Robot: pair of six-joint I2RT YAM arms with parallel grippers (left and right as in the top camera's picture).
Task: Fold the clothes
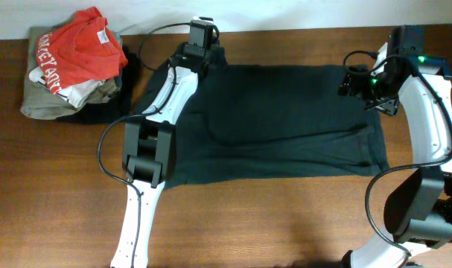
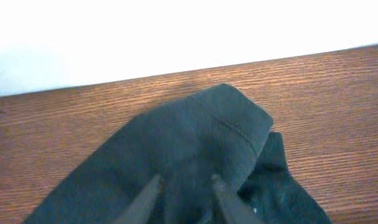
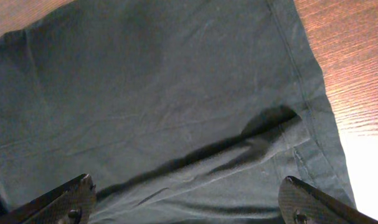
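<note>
My right gripper moves outward and down onto the shirt's far corner next, as its open fingers still hang short of the shirt's far edge.
The clothes (image 1: 285,119), a dark navy-black T-shirt, lie spread flat across the middle of the brown table (image 1: 285,216). My left gripper (image 1: 199,53) is at the shirt's far left corner. In the left wrist view its fingers (image 2: 152,188) stand close together with a raised fold of the dark cloth (image 2: 195,137) pinched between them. My right gripper (image 1: 357,82) hovers over the shirt's far right corner. Its fingertips (image 3: 76,196) are spread wide over the fabric (image 3: 176,93) near a seam, with nothing held.
A pile with a red shirt (image 1: 80,48) on top of a beige-grey garment (image 1: 43,97) sits at the far left. The left arm's body (image 1: 147,149) lies over the shirt's left side. The right arm's base (image 1: 313,267) stands at the near right. The table's far edge runs just behind both grippers.
</note>
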